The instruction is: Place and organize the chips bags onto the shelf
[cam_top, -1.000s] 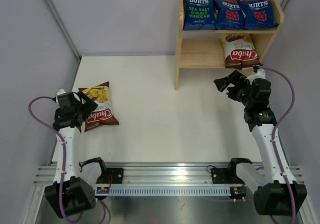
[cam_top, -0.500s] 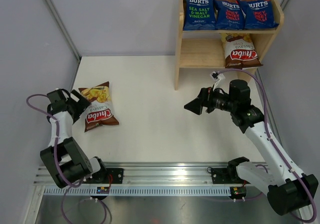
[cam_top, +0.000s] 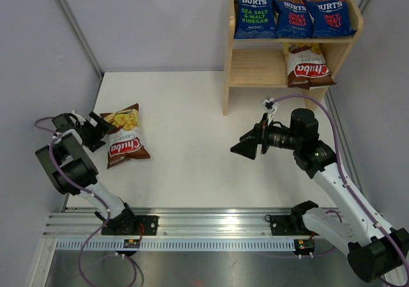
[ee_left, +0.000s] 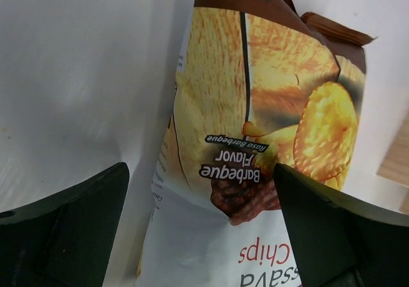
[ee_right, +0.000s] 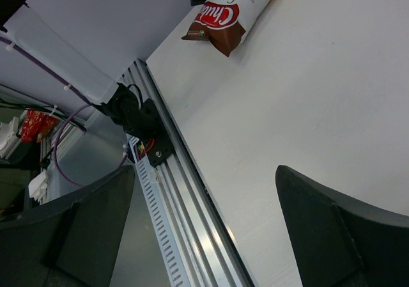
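I will move my left gripper to the right in the top view and close it on the Chuba bag's long edge (cam_top: 115, 131) (ee_left: 172, 162), since that edge lies between the open fingers.
A brown-white Chuba bag (cam_top: 125, 143) lies flat on the white table at the left; it fills the left wrist view (ee_left: 255, 140) and shows small in the right wrist view (ee_right: 230, 12). My left gripper (cam_top: 101, 130) is open, its jaws either side of the bag's left edge. My right gripper (cam_top: 246, 147) is open and empty, hovering over the table's middle, pointing left. The wooden shelf (cam_top: 255, 69) stands at the back right. Three blue BURTS bags (cam_top: 293, 16) stand on its top tier. A second Chuba bag (cam_top: 306, 64) leans on the right of the lower tier.
A metal rail (cam_top: 211, 232) with the arm bases runs along the near edge; it also shows in the right wrist view (ee_right: 185, 217). Grey walls close in the left and back sides.
My left arm has swung down and left, bringing its open gripper to the Chuba bag's left edge. My right arm has moved away from the shelf toward the table's middle.
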Tool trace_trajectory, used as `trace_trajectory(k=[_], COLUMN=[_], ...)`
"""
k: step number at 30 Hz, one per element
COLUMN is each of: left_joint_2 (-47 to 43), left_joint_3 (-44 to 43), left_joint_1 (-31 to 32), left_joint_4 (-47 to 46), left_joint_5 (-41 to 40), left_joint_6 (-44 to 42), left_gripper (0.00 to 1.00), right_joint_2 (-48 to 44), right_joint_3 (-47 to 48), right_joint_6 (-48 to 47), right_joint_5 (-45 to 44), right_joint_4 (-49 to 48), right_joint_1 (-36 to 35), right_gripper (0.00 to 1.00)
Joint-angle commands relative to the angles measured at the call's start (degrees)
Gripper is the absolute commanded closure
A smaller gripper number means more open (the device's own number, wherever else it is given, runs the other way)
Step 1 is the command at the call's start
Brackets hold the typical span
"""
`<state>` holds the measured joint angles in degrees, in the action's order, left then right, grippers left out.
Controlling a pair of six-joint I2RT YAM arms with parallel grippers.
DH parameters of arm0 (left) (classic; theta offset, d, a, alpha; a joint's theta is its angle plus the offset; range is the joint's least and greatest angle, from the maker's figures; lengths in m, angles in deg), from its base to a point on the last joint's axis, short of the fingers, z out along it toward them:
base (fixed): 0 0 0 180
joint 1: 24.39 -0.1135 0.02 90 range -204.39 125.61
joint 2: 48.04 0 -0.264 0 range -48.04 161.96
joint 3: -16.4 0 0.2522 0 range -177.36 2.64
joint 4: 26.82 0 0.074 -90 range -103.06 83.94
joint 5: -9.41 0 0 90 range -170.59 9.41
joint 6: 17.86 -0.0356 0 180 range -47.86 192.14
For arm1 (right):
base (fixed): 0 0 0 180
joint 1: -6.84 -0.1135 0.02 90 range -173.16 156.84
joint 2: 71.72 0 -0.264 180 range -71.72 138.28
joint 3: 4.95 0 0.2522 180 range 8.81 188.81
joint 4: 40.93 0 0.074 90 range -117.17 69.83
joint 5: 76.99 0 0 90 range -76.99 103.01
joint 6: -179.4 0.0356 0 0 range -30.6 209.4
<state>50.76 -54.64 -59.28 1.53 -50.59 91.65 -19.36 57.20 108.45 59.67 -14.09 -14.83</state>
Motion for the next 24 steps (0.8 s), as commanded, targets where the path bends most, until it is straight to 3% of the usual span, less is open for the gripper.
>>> trace_trajectory(k=[1, 6, 15, 21, 22, 24], left_joint_2=[0.69, 2.7, 7.37, 6.67, 6.58, 5.97], left_joint_3=[1.99, 3.92, 5.86, 6.47, 6.48, 6.82], left_joint_1=[-1.23, -1.14, 0.27, 0.35, 0.44, 0.44], left_joint_4=[-10.95, -16.69, -20.3, -21.0, -21.18, -21.62], left_joint_5=[12.53, 18.77, 20.8, 20.71, 20.63, 20.36], left_joint_6=[0.61, 5.36, 7.82, 8.35, 8.62, 9.23], left_gripper=[0.01, 0.01, 0.03, 0.2, 0.31, 0.38], right_joint_2=[-0.59, -0.76, -1.91, -2.08, -1.91, -1.91], right_joint_3=[0.57, 0.49, 0.05, -0.04, -0.04, -0.13], right_joint_6=[-1.64, -1.91, -2.17, -2.44, -2.44, -2.52], right_joint_5=[1.07, 0.81, 0.63, -0.24, -0.25, -0.42], right_joint_4=[-1.57, -1.39, -1.39, -1.3, -1.3, -1.39], right_joint_1=[-1.53, -2.15, -2.5, -2.59, -2.5, -2.5], right_gripper=[0.01, 0.01, 0.0, 0.01, 0.0, 0.01])
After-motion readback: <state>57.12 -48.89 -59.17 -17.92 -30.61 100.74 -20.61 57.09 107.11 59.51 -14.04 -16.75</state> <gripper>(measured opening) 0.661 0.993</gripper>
